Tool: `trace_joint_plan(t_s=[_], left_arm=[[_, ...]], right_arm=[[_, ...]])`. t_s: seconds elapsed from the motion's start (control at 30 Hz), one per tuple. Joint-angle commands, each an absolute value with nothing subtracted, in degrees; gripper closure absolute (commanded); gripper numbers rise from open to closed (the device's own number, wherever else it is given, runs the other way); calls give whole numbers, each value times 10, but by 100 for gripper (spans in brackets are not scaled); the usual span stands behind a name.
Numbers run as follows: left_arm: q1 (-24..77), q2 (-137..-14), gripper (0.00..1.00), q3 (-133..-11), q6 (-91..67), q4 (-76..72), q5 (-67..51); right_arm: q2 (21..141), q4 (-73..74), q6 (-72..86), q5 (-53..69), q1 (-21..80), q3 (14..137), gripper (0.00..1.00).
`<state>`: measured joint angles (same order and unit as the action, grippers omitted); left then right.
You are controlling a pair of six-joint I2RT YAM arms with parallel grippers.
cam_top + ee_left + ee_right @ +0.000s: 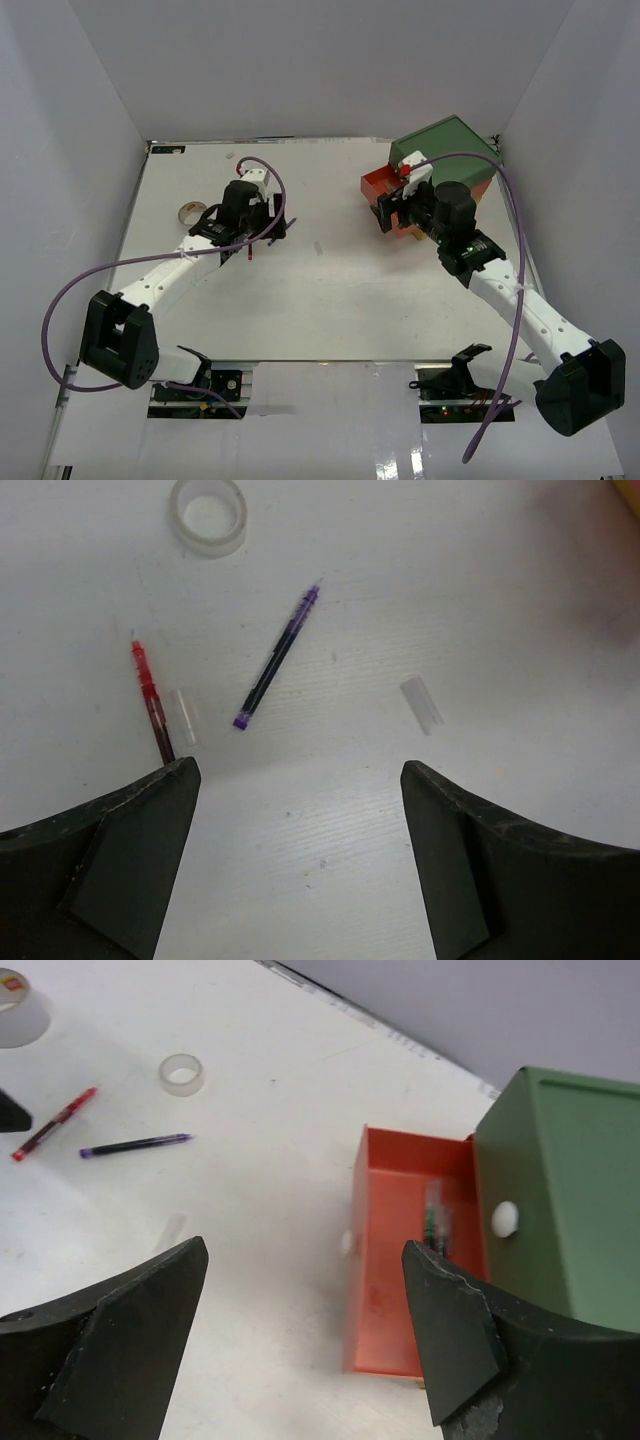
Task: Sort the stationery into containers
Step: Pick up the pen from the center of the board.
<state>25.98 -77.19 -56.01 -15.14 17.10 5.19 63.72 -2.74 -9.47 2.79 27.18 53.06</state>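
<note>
The red pen's near end reaches past the clear cap, so my left gripper should go down and left in the top view onto it next.
The containers are a small chest (572,1190) with a green top; its orange-red drawer (385,1270) is pulled out. A green-marked marker (436,1222) lies inside the drawer. My right gripper (305,1260) hovers open and empty at the drawer's front edge, also seen from above (395,212). On the table lie a red pen (150,698), a purple-blue pen (278,660), a clear tape roll (207,515) and two clear caps (422,704). My left gripper (300,780) hangs open above bare table just short of the pens. A larger beige tape roll (190,211) lies left of it.
White walls close in the table (330,300) on three sides. The chest (445,150) stands at the back right corner. Purple cables loop off both arms. The green drawer's white knob (505,1218) faces my right gripper.
</note>
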Motion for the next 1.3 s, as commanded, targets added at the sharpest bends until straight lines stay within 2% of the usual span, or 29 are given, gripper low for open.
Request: trace_joint_plan(t_s=[0.0, 0.23, 0.63, 1.27], left_arm=[[234, -786, 9, -591, -187, 206, 100], [200, -852, 14, -601, -210, 245, 106], [179, -920, 34, -576, -236, 264, 70], [162, -981, 54, -592, -219, 275, 74]], right_arm=[[610, -68, -42, 69, 274, 481, 14], [606, -106, -10, 105, 274, 428, 9], [598, -127, -14, 117, 274, 396, 9], [589, -127, -26, 106, 274, 382, 9]])
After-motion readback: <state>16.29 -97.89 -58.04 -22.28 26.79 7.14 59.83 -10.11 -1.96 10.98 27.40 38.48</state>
